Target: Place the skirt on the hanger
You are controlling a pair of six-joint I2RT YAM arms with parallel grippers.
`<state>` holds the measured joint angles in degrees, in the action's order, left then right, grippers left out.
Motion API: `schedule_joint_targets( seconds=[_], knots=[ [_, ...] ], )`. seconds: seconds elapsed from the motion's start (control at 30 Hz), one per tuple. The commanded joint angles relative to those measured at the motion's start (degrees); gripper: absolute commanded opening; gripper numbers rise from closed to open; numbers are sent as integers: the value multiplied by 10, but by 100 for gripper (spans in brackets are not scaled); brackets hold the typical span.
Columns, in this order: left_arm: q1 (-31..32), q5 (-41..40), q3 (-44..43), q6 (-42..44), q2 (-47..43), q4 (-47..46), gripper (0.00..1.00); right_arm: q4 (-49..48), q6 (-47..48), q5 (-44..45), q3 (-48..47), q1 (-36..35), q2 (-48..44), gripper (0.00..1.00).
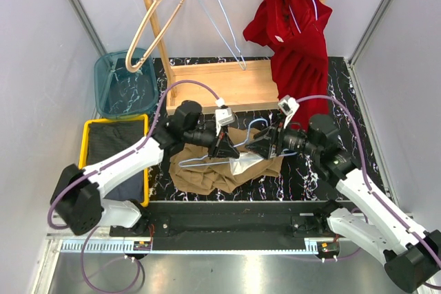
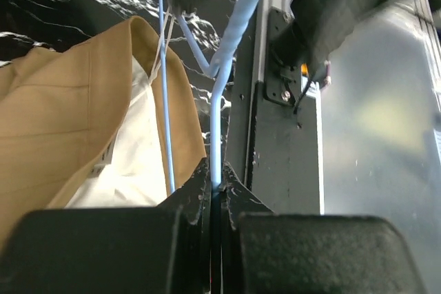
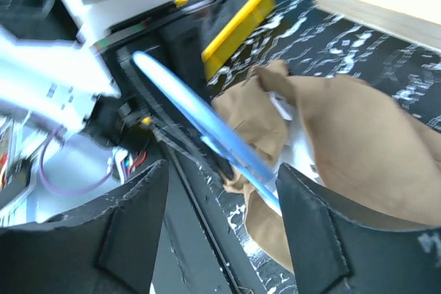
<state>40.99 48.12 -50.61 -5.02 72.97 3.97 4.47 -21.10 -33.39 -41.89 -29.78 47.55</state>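
Note:
My right gripper needs to move down next, until the hanger's neck is between my right gripper's open fingers, because the wire crosses the gap between them untouched.
The tan skirt with its white lining lies crumpled on the black marbled table between the two arms. My left gripper is shut on the wire of a light blue hanger just above the skirt. In the left wrist view the hanger runs straight up out of the gripper, with the skirt to the left. My right gripper faces the left one, close to it. In the right wrist view that gripper is open, the hanger crosses the gap untouched, and the skirt lies behind it.
A wooden rack at the back carries a wooden hanger, a blue wire hanger and a red dress. A teal basket and a yellow bin of dark cloth stand at the left.

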Motion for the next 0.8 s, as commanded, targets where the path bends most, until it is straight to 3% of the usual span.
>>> schedule_joint_targets(
  seconds=[0.0,0.2,0.4,0.67,0.77],
  knots=[
    [1,89,-71,87,52,75,0,-117,42,-83,33,-11,6,73],
    [1,152,-105,105,89,90,0,-168,61,-63,66,-12,19,71],
    [-1,171,-122,127,105,110,0,-178,67,-53,80,-12,40,43],
    [-28,182,-135,138,111,116,0,-174,69,-50,95,-15,24,40],
    [-32,194,-146,140,121,117,0,-175,68,-51,87,-18,33,30]
  ],
)
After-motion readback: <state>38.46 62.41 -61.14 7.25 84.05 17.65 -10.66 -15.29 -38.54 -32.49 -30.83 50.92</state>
